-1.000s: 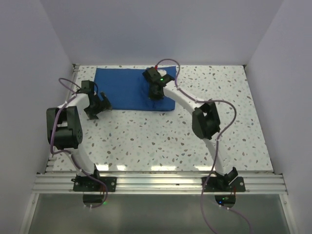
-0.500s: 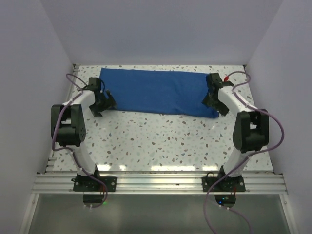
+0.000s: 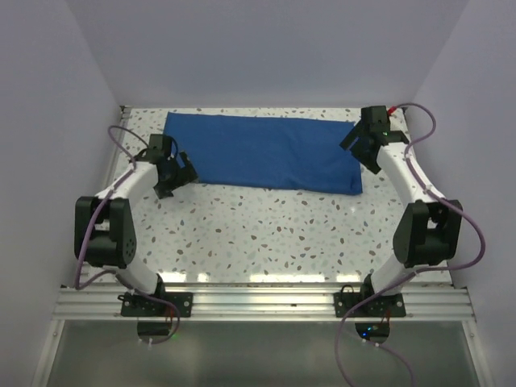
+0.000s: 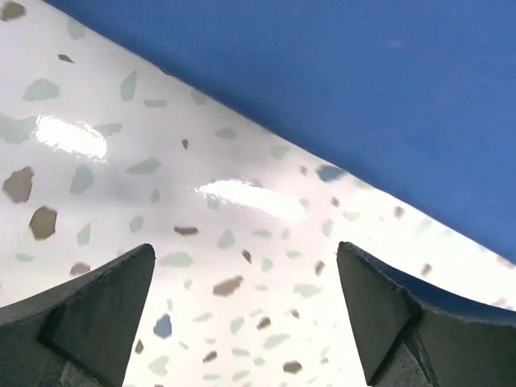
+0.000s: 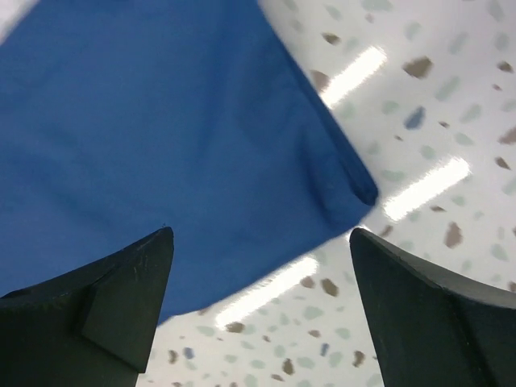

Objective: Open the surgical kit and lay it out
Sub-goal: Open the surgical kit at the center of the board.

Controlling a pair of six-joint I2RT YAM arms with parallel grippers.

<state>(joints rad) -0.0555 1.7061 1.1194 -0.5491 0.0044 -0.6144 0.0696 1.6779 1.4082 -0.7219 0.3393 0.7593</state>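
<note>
Next, my right gripper travels outward and lowers onto the far end of the cloth's short edge (image 3: 355, 124) beside it, because the cloth still lies folded in a strip.
The surgical kit shows only as a royal-blue cloth (image 3: 270, 152), spread in a long flat strip across the back of the table; no tray or instruments are visible. My left gripper (image 3: 179, 172) hangs open just off the cloth's near left corner, with speckled tabletop between its fingers and the cloth's edge (image 4: 339, 89) ahead of them. My right gripper (image 3: 360, 147) is open beside the cloth's right end. In the right wrist view the cloth's folded corner (image 5: 355, 181) lies between and ahead of the fingers, untouched.
The speckled white table (image 3: 282, 234) is bounded by grey walls on the left, back and right. An aluminium rail (image 3: 258, 302) with both arm bases runs along the near edge. Purple cables loop off each arm.
The right gripper pulled a flap of the cloth from the middle out to the right, unfolding it to about one and a half times its width, then let go and lifted away. The left gripper shifted only slightly.
</note>
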